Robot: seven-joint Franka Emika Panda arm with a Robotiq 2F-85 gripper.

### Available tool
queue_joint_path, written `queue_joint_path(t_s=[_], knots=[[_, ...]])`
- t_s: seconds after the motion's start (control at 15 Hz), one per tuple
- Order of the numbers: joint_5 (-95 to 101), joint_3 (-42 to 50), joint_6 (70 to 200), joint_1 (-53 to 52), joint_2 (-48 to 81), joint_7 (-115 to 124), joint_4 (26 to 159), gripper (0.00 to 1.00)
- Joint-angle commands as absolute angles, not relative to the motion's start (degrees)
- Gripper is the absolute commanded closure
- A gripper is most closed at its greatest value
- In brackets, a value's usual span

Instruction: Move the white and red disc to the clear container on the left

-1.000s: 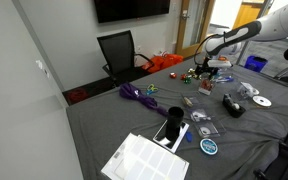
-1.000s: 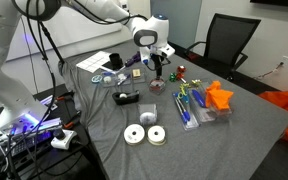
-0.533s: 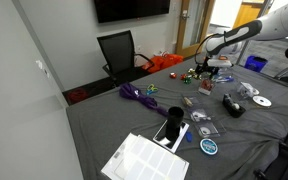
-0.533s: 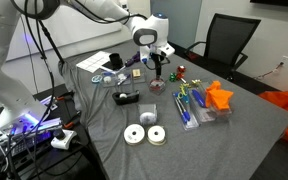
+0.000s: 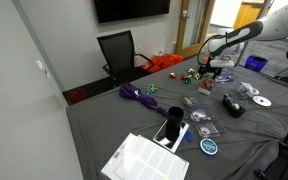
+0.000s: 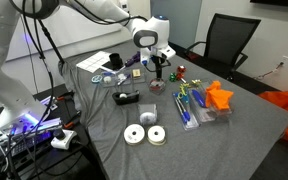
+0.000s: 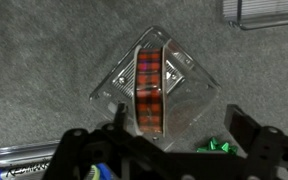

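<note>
The gripper lowers around the disc's white sides next, shifting to the left in the wrist view, since the disc sits below it, nearer that side's finger.
In the wrist view the white and red disc (image 7: 148, 92) is a roll with a red checked rim and white sides. It stands on edge inside a clear container (image 7: 189, 95) on the grey cloth. My gripper (image 7: 178, 114) hangs over it with the jaws wide apart and holds nothing. The disc lies close to the left finger (image 7: 119, 112). In both exterior views the gripper (image 6: 159, 70) (image 5: 211, 70) points down just above the container (image 6: 157, 87).
A green bow (image 7: 219, 146) lies on the cloth beside the container. Two white spools (image 6: 145, 135), a black tape dispenser (image 6: 127, 98), an orange object (image 6: 219, 97) and clear trays of small items (image 6: 194, 110) surround the spot. A purple umbrella (image 5: 136, 95) and papers (image 5: 144, 158) lie farther off.
</note>
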State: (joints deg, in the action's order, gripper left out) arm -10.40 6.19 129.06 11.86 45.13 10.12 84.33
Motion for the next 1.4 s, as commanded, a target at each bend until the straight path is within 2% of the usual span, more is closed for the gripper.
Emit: queue_joint_path(t_s=[0.0,0.27,0.33,0.47,0.93,1.07,1.13,1.33], knots=[[-9.28,7.15,129.44,11.89,42.61,8.99,88.28,0.00],[-10.45,6.05,130.51,13.03,43.82,6.50,87.77,0.00],[-11.03,5.50,131.05,13.47,44.10,5.38,87.72,0.25],[-11.43,5.17,131.78,13.68,44.81,4.58,87.40,0.33],[-10.75,5.71,132.96,13.26,45.56,5.34,87.79,0.84],[-10.48,5.79,132.64,13.27,44.78,4.93,88.61,0.95],[-10.50,5.71,132.48,13.31,44.43,4.74,88.88,0.93],[-10.59,5.52,131.60,13.17,43.00,4.60,89.88,0.93]])
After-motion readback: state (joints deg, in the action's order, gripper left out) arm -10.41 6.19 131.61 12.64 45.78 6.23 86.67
